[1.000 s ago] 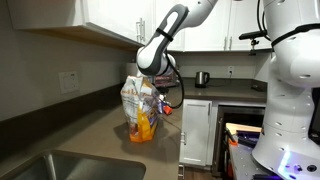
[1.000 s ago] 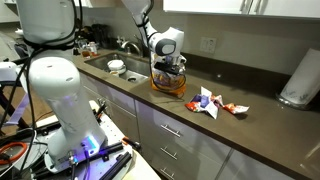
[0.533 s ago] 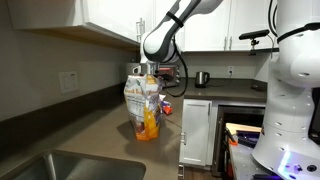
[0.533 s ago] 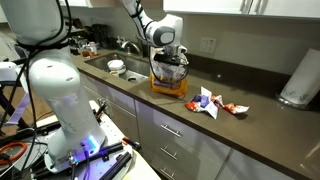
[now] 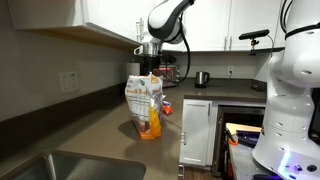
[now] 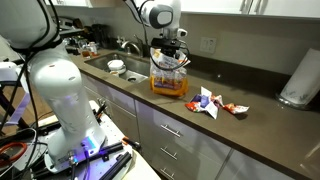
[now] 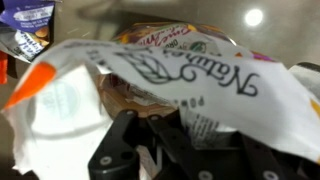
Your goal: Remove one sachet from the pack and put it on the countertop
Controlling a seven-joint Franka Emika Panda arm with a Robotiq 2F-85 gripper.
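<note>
The held sachet rises clear of the pack's opening next, as the pack's white rim [image 7: 200, 70] still surrounds it. It then crosses above the loose sachets and lowers for release.
The pack [image 5: 147, 105] stands upright on the grey-brown countertop [image 5: 100, 140], white on top and orange-yellow below; it also shows in the other exterior view [image 6: 168, 78]. My gripper [image 5: 150, 64] hangs with its fingers still inside the pack's open mouth [image 6: 171, 52]. In the wrist view the pack's white lettered rim [image 7: 200, 70] fills the frame. My gripper's black fingers [image 7: 195, 128] look closed on a white printed sachet [image 7: 185, 122] at the mouth.
Loose sachets [image 6: 207, 101] [image 6: 236, 109] lie on the countertop [image 6: 250, 125] beside the pack. A paper-towel roll [image 6: 297, 78] stands at one end. The steel sink [image 5: 60, 168] and a white bowl [image 6: 116, 66] are at the other. Upper cabinets hang above.
My gripper has risen from deep inside the pack's mouth to just inside its rim. The pack has stood up straighter.
</note>
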